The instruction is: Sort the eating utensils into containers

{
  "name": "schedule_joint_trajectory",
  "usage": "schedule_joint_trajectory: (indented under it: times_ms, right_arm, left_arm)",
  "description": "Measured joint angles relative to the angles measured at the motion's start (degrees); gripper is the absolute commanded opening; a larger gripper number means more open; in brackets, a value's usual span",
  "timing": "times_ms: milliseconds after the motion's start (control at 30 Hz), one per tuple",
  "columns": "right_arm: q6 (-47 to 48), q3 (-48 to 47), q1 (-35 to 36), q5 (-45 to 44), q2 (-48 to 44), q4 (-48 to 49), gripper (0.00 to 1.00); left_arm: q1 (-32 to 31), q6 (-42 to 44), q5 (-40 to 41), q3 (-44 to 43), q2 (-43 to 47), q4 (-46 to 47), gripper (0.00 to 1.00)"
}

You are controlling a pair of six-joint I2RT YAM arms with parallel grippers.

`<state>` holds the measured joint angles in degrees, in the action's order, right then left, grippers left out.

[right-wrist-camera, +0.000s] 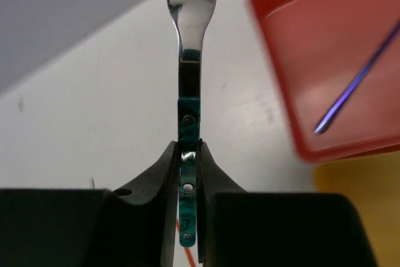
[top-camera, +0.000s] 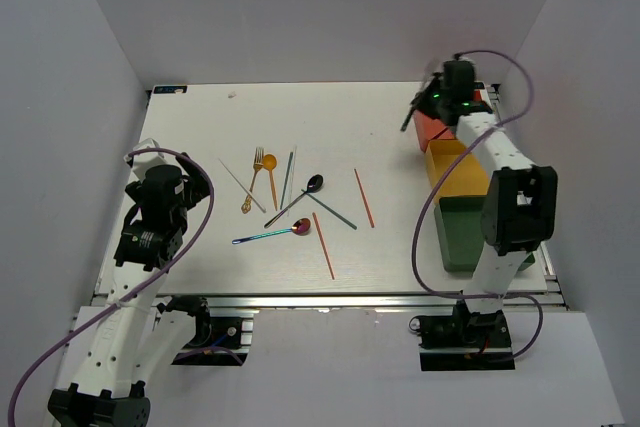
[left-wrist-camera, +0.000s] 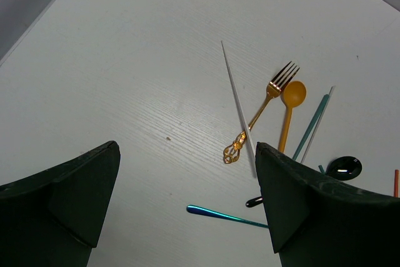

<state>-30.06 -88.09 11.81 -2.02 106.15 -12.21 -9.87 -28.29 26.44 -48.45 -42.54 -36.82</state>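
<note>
I will lower my left gripper to the right in the top view onto the gold fork's neck, because the silver chopstick crosses the fork's handle nearer its ornate end.
Several utensils lie mid-table: a gold fork, orange spoon, silver chopstick, teal chopstick, black spoon, iridescent spoon and two orange chopsticks. My right gripper is shut on a teal-handled silver fork, held in the air beside the red-orange tray, which holds a purple-blue fork. The yellow tray and dark green tray stand nearer. My left gripper is open and empty, left of the gold fork and the iridescent handle.
The three trays line the table's right edge, red-orange farthest. The right arm reaches over the yellow and green trays. White walls enclose the table on three sides. A dark teal chopstick crosses the black spoon's handle.
</note>
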Motion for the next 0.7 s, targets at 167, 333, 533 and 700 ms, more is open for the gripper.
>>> schedule_joint_trajectory:
  times_ms: [167,333,533,700]
  right_arm:
    - [-10.8,-4.44,-13.73,3.23,4.59,2.91,0.0]
    - [-16.24,-11.26,-17.86,4.22,14.45,2.97,0.0]
    - [-20.22,-12.17,-18.23,5.86,19.65,1.6,0.0]
    - [-21.38,-14.45,-18.18,6.01,21.73,1.25,0.22]
  left_arm:
    - [0.0,0.0,-0.02,0.0,0.04,0.0,0.98]
    - [0.0,0.02,-0.07,0.0,0.07,0.02,0.98]
    - [0.0,0.04,-0.15,0.0,0.04,0.02,0.98]
    - [0.0,0.15,-0.39,0.0,-0.11,0.02,0.98]
